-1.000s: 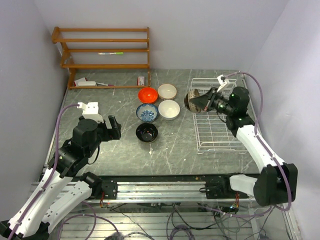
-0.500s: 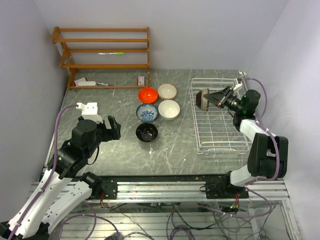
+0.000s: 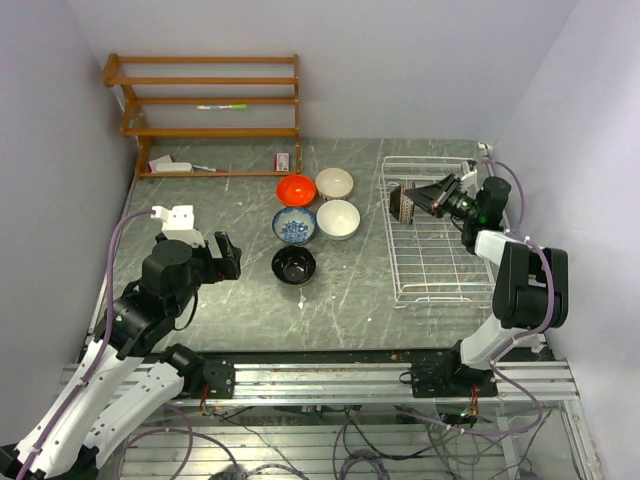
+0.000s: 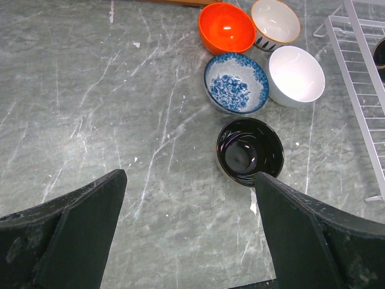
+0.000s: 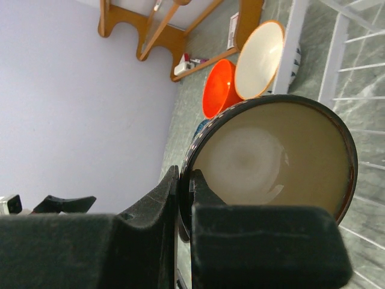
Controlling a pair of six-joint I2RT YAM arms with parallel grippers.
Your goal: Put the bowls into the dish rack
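Next, my right gripper lowers with an outward turn and releases the brown bowl [image 3: 405, 203] in the rack's far corner by the cream bowl, as that corner is empty below.
My right gripper [image 3: 421, 199] [image 5: 185, 177] is shut on the rim of the brown bowl [image 3: 405, 203] [image 5: 271, 162], tan inside, holding it on edge over the far left part of the white wire dish rack [image 3: 395, 270] [image 5: 343, 42]. On the table to the rack's left sit the orange-red bowl [image 3: 295, 189] [image 4: 227, 27], cream bowl [image 3: 334, 183] [image 4: 275, 21], white bowl [image 3: 338, 219] [image 4: 296, 75], blue-and-white bowl [image 3: 294, 226] [image 4: 236, 82] and black bowl [image 3: 293, 265] [image 4: 249, 150]. My left gripper [image 3: 228, 255] [image 4: 189, 177] hangs open, holding nothing, left of the black bowl.
A brown wooden shelf unit [image 3: 205, 110] stands at the back left with small items on its lowest board. Walls close in on the left and right. The rack's corner [image 4: 361, 78] shows at the right of the left wrist view.
The right arm carried the brown bowl from the rack's left edge to over its back part and kept it on its edge. The left arm has not moved.
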